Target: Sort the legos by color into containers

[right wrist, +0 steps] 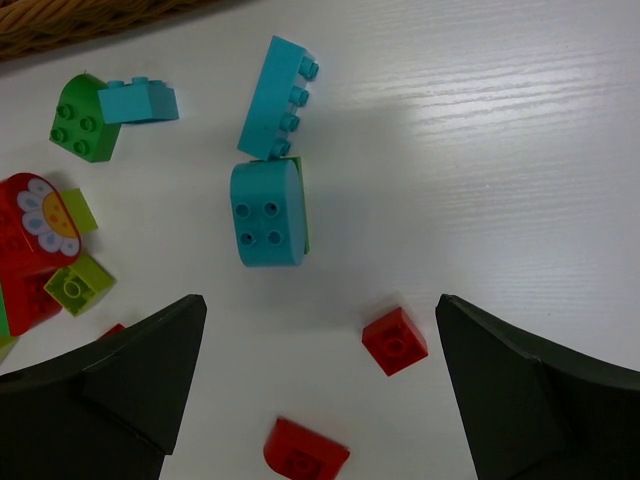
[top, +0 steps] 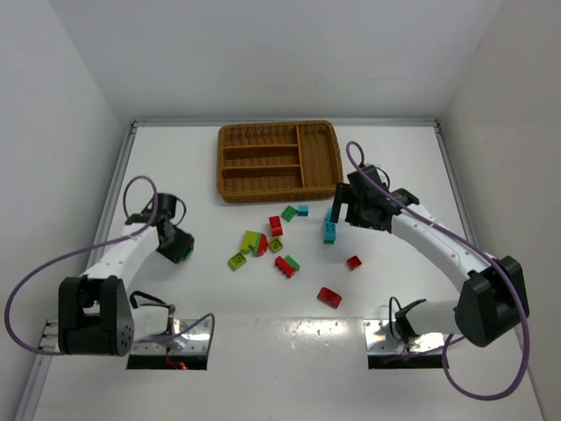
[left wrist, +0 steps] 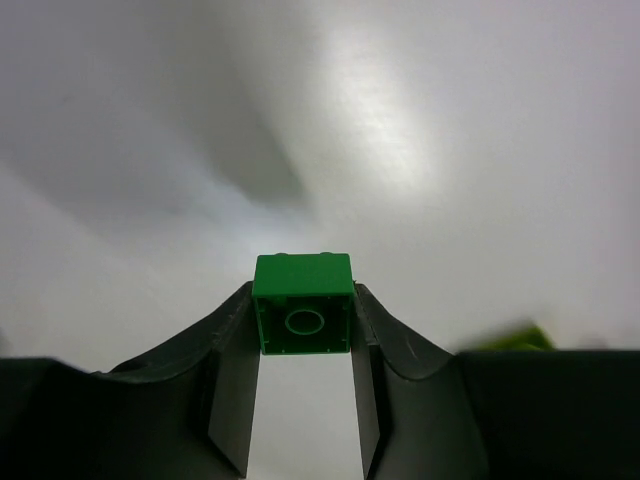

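Note:
Next, my left gripper needs to go outward and to the right in the top view and release the lego over the tray's middle long section (top: 261,157), because that stands empty.
My left gripper (top: 181,252) is shut on a dark green lego (left wrist: 302,316), held above the table at the left; the brick also shows in the top view (top: 183,250). My right gripper (right wrist: 320,330) is open and empty, hovering over the loose pile. Below it lie a long cyan brick (right wrist: 274,97), a rounded cyan brick (right wrist: 266,213), a small red brick (right wrist: 395,340) and a red rounded piece (right wrist: 305,454). More red, lime and green bricks (top: 267,246) lie mid-table. The wicker tray (top: 230,189) stands at the back, its compartments looking empty.
White walls close in the table on the left, back and right. The arm bases (top: 166,338) sit at the near edge with purple cables looping beside them.

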You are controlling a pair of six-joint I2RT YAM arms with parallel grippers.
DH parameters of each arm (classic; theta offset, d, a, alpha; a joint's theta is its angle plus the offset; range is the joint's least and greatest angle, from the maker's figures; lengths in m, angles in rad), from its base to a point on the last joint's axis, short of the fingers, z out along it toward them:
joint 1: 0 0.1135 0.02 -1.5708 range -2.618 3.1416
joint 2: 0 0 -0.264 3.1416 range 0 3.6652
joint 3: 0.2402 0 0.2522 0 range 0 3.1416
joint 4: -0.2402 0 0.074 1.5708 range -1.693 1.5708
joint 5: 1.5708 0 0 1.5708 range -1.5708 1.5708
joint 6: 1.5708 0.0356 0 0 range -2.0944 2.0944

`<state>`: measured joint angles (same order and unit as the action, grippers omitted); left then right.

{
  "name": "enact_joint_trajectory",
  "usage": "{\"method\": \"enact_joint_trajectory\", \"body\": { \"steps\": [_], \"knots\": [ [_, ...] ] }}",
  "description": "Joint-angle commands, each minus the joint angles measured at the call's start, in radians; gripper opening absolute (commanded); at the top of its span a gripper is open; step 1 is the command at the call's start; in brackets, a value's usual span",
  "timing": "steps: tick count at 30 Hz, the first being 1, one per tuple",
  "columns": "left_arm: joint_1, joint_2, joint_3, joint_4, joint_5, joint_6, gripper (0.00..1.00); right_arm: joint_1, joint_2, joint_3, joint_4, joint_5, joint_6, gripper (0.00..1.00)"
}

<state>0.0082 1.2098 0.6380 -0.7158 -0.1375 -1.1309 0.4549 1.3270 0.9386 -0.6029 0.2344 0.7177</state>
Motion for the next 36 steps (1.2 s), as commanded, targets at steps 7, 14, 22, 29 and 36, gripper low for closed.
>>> {"method": "enact_joint_trajectory", "body": {
  "steps": [7, 14, 22, 29, 36],
  "knots": [
    [-0.252, 0.226, 0.593, 0.139, -0.051, 0.256, 0.29, 0.007, -0.022, 0.012, -0.005, 0.026, -0.004, 0.99],
    [-0.352, 0.623, 1.018, 0.153, -0.06, 0.404, 0.29, 0.007, -0.031, 0.04, -0.038, 0.057, -0.004, 0.99],
    [-0.37, 0.904, 1.31, 0.191, -0.039, 0.502, 0.29, 0.007, -0.029, 0.051, -0.057, 0.068, 0.005, 0.99],
    [-0.379, 1.062, 1.428, 0.191, 0.019, 0.531, 0.29, 0.007, 0.009, 0.078, -0.057, 0.068, -0.004, 0.99],
    [-0.389, 1.105, 1.439, 0.191, 0.019, 0.554, 0.29, 0.007, 0.029, 0.088, -0.057, 0.068, -0.004, 0.99]
  ]
}}
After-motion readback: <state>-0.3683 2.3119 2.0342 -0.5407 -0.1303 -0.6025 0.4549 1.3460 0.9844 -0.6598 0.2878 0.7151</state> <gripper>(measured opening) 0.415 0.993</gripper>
